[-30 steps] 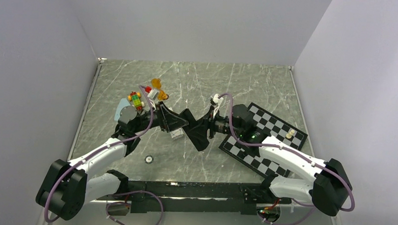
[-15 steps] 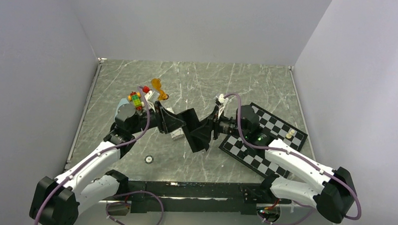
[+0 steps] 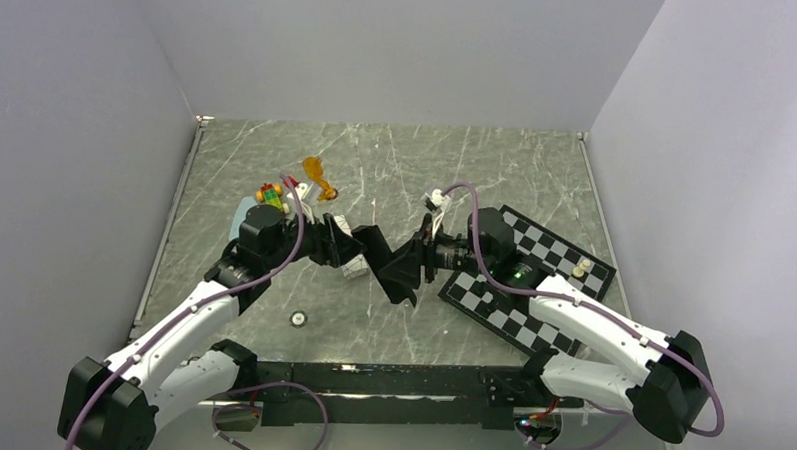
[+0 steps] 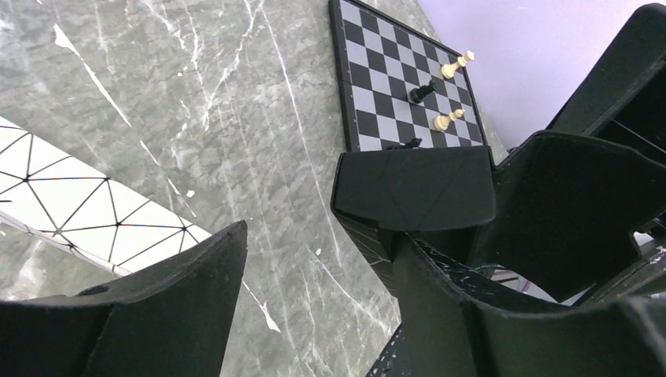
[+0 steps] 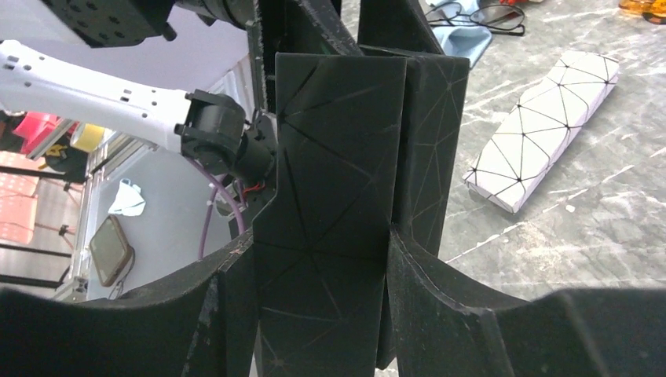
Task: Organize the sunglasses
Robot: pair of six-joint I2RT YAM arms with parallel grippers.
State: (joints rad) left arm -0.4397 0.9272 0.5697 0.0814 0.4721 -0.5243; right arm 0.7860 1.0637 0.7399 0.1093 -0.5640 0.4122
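Observation:
Next, my right gripper takes the black case outward and down, onto bare marble between the white patterned case and the chessboard (image 5: 559, 250).
My right gripper (image 5: 318, 243) is shut on the upright black case (image 5: 338, 157), held above the table's middle (image 3: 393, 270). My left gripper (image 4: 318, 243) stands open just left of it (image 3: 346, 245), with part of the case's end still between its fingers; the case's flap (image 4: 412, 188) lies past its right finger. The orange sunglasses (image 3: 319, 178) lie further back on the table, at the top right edge of the right wrist view (image 5: 644, 6). The black wire-framed eyeglasses (image 5: 479, 16) rest on a light blue cloth (image 5: 463, 35). The white patterned case (image 5: 550, 126) lies flat below the left gripper (image 4: 86, 212).
A chessboard (image 3: 533, 280) with a few pieces (image 3: 580, 266) lies under the right arm. A colourful toy (image 3: 271, 194) sits by the blue cloth (image 3: 243, 218) at the left. A small round object (image 3: 297, 319) lies near the front.
My left gripper's jaws have widened and it no longer grips the black case's left end. The case now looks narrower. The right gripper still holds it, shifted slightly.

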